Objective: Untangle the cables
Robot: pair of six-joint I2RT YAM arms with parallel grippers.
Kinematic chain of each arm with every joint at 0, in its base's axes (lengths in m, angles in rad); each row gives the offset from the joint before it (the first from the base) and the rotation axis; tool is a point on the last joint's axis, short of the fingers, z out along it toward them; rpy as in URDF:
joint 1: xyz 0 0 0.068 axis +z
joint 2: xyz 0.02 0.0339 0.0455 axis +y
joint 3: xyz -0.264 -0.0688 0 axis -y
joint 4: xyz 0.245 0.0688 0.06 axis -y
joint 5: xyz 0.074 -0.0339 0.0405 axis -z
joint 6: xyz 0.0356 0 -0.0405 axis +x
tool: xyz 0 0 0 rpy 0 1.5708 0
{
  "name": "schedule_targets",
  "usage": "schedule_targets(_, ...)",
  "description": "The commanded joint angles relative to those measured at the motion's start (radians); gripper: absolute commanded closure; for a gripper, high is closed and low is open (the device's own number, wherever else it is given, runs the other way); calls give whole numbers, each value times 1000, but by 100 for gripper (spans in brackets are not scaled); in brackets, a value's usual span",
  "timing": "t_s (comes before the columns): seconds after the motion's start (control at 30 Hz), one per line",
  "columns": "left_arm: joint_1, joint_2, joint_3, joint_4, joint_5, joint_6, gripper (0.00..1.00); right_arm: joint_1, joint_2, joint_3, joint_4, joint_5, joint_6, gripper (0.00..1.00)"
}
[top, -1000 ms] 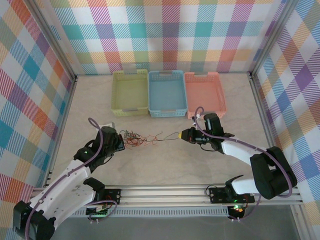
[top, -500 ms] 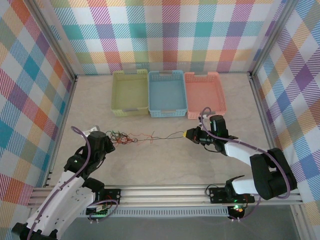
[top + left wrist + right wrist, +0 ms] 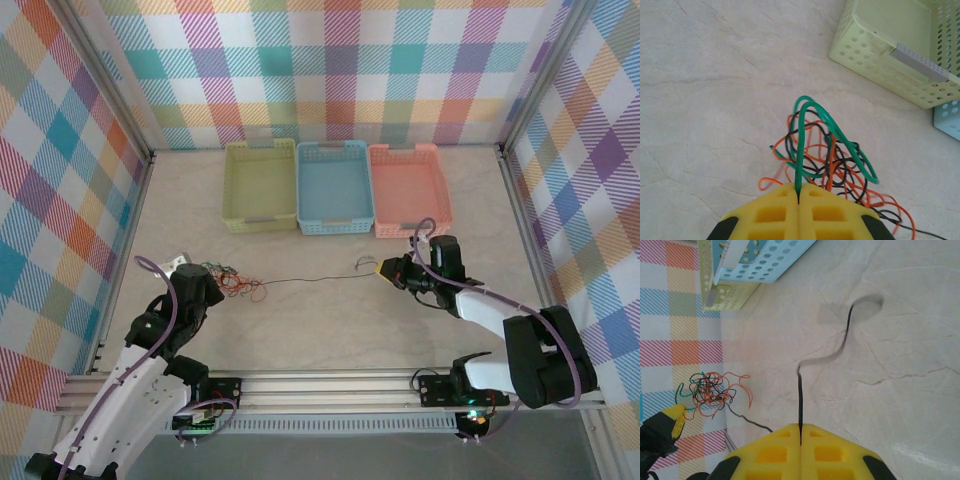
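The black cable [image 3: 310, 278] is nearly straight. I will next move my left gripper across the table toward my right gripper and then release the green cable.
The cables [image 3: 232, 283] form a small orange, green and black clump hanging in the air, just right of my left gripper [image 3: 213, 281]. In the left wrist view the left gripper [image 3: 798, 199] is shut on a green cable [image 3: 804, 135] that loops up out of the clump [image 3: 840, 165]. A thin black cable [image 3: 310, 278] runs almost straight from the clump to my right gripper [image 3: 383, 269]. The right gripper [image 3: 800, 434] is shut on this black cable [image 3: 800, 390], whose free end curls ahead on the table. The clump [image 3: 711, 389] lies far left there.
Three empty baskets stand in a row at the back: yellow-green [image 3: 260, 190], blue [image 3: 335, 190] and pink [image 3: 410, 190]. Checked walls close in the table on three sides. A metal rail [image 3: 330, 385] runs along the near edge.
The left gripper drew the clump back to the left while the right gripper moved right. The black cable slid out of the clump and now stretches long between them.
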Motion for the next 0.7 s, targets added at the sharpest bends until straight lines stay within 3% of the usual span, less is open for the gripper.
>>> schedule_targets(0.0, 14, -5, -11, -2, -5, -5, 100, -12, -20, -16, 42, 11, 25, 100)
schedule_targets(0.37, 14, 123, -52, 181, 388, 70, 100, -12, 6, -5, 67, -26, 14, 100)
schedule_targets(0.4, 14, 138, -51, 197, 426, 75, 93, -12, 7, -5, 71, -30, 12, 100)
schedule_targets(0.5, 13, 166, -31, 202, 472, 77, 48, -12, 13, -1, 74, -38, 11, 100)
schedule_targets(0.6, 13, 167, 34, 166, 463, 92, 33, -12, 15, 1, 71, -42, 6, 100)
schedule_targets(0.67, 9, 172, 85, 152, 462, 110, 32, -11, 16, 4, 68, -45, 4, 100)
